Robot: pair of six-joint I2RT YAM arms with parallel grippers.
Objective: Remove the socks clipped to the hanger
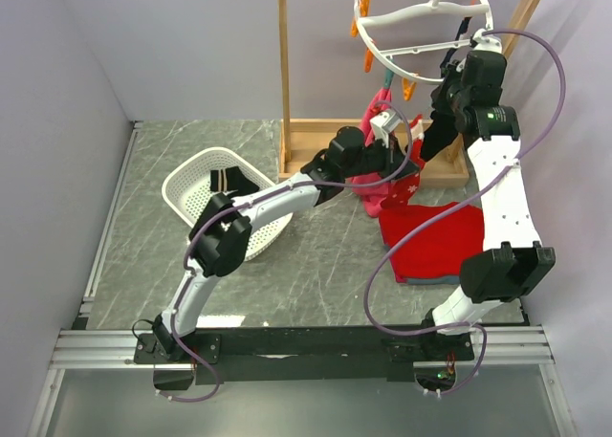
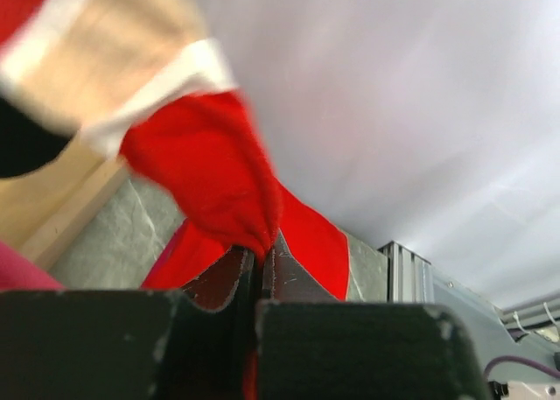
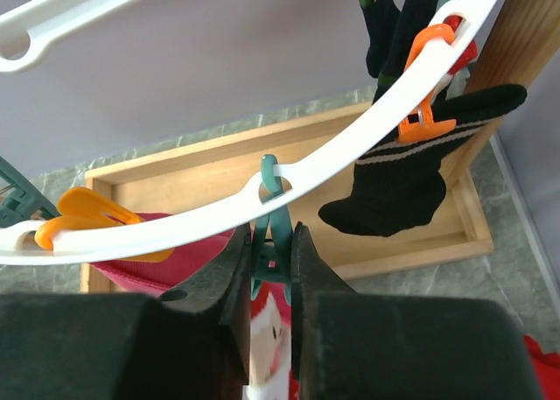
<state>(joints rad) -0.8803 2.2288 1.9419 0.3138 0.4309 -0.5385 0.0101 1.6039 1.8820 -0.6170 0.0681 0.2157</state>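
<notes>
The white basket (image 1: 229, 183) lies below my left gripper and to its left in the top view, so next my left gripper will swing across and down to release the red sock.
The white hanger ring (image 1: 421, 21) hangs from the wooden rack, with orange and teal clips. It also crosses the right wrist view (image 3: 350, 146). My right gripper (image 3: 271, 251) is shut on a teal clip (image 3: 273, 209) that holds a red Santa-patterned sock (image 3: 273, 352); in the top view this gripper (image 1: 443, 93) is just under the ring. My left gripper (image 2: 259, 258) is shut on the red fabric of that sock (image 2: 210, 168), and it shows lower down in the top view (image 1: 397, 160). A black sock with tan stripes (image 3: 402, 181) hangs from an orange clip (image 3: 420, 120).
A white basket (image 1: 191, 184) at left holds a dark sock (image 1: 229, 182). A folded red cloth (image 1: 435, 246) lies by the right arm. A pink towel (image 3: 166, 260) hangs near an orange clip (image 3: 87, 212). The wooden rack's post (image 1: 284, 64) and base tray (image 3: 262, 155) stand behind.
</notes>
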